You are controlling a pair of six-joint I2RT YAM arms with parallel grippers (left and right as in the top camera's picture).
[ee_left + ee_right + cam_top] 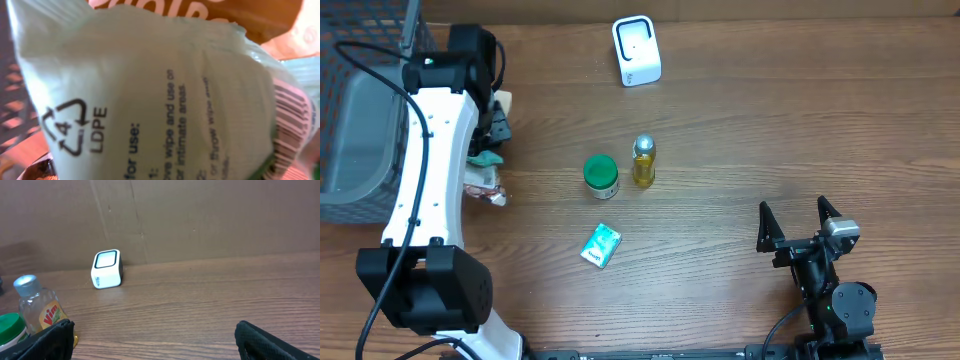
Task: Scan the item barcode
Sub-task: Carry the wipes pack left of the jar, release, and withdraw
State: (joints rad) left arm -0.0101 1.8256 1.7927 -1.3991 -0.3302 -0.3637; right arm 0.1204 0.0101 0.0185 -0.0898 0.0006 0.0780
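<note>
I will move my left gripper away from the wire basket first, to get the packet down to the table (549, 185) beside the green-lidded jar, where empty wood leaves space.
A pale green wipes packet (150, 85) fills the left wrist view, printed side toward the camera, with a barcode (295, 125) at its right edge. From overhead my left gripper (492, 135) is at the table's left side, shut on this packet (485, 158); its fingers are hidden behind the packet in the wrist view. The white scanner (636, 50) stands at the back centre, also seen in the right wrist view as a white scanner (106, 269). My right gripper (798, 212) rests open at the front right, nothing between its fingers (45, 340).
A green-lidded jar (601, 175) and a yellow bottle (643, 162) stand mid-table. A teal packet (601, 245) lies nearer the front. A wire basket (360, 110) sits at the far left, with a snack packet (485, 192) beside it.
</note>
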